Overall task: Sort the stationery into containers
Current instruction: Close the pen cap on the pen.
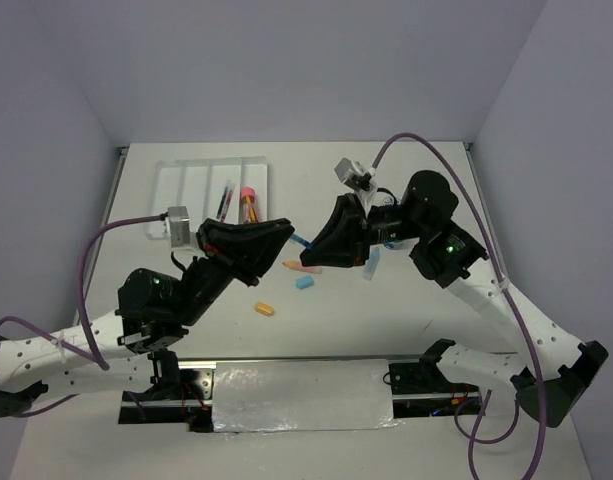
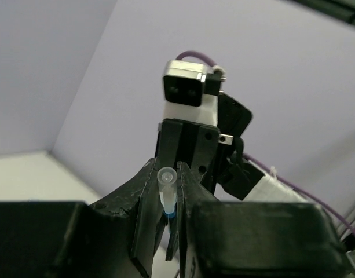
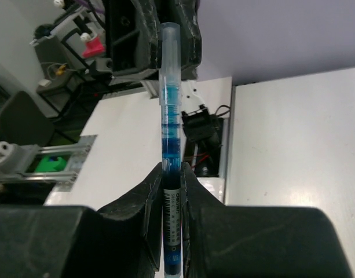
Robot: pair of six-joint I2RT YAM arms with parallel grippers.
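Observation:
The left gripper swings outward, tips down, lowers and releases the matching pen next in the tray's section with thin pens, which lies outward of it and below.
A blue pen [image 1: 301, 241] with a clear cap hangs in the air between my two grippers, above the table's middle. The right gripper [image 3: 171, 169] is shut on its labelled barrel [image 3: 170, 116]. The left gripper [image 2: 167, 168] is shut on the clear cap end [image 2: 167, 188]. In the top view the left gripper [image 1: 286, 233] and right gripper [image 1: 322, 249] face each other closely. The white divided tray [image 1: 166, 185] at the back left holds thin pens [image 1: 224, 200] and a pink-capped orange piece [image 1: 248, 204].
On the table under the grippers lie a pale orange stick [image 1: 306, 267], a light-blue eraser [image 1: 304, 282], an orange eraser [image 1: 264, 309] and a pale blue tube [image 1: 372, 265]. Purple cables loop off both arms.

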